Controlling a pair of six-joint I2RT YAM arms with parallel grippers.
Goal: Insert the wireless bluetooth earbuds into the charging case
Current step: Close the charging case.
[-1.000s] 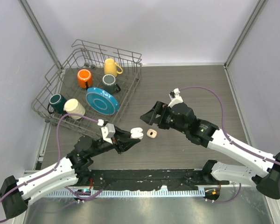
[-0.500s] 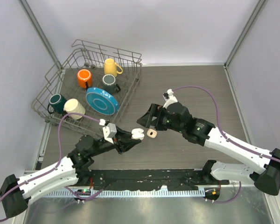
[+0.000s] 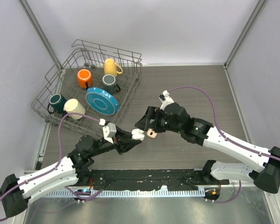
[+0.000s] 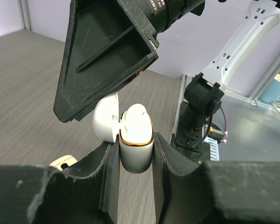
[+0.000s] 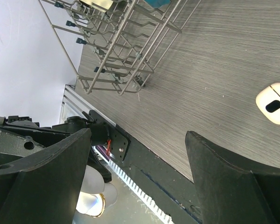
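Note:
My left gripper moves over and down to release next, since bare tabletop point(image 3: 154, 148) beside the second case lies below it and to its right in the top view.
My left gripper point(image 3: 138, 136) point(image 4: 136, 148) is shut on a small white charging case point(image 3: 139, 134) point(image 4: 136, 158) with a gold rim. The case stands upright with its lid point(image 4: 105, 122) hinged open to the left. A white earbud point(image 4: 136, 118) sits in its opening. Just above and beyond the case, my right gripper point(image 3: 146, 125) point(image 5: 137, 140) hovers open with nothing between its fingers point(image 4: 107, 56). The held case shows at the lower left of the right wrist view point(image 5: 95, 201). A second small white case point(image 3: 151, 134) point(image 5: 273, 103) with a dark oval slot lies on the table under the right gripper.
A wire dish rack point(image 3: 51, 77) point(image 5: 126, 46) holding several mugs and a blue plate point(image 3: 102, 101) stands at the back left. A black rail point(image 3: 144, 179) runs along the table's near edge between the arm bases.
My right gripper has moved left and nearer, closing in over the case held by the left gripper. The left gripper and its case have barely shifted.

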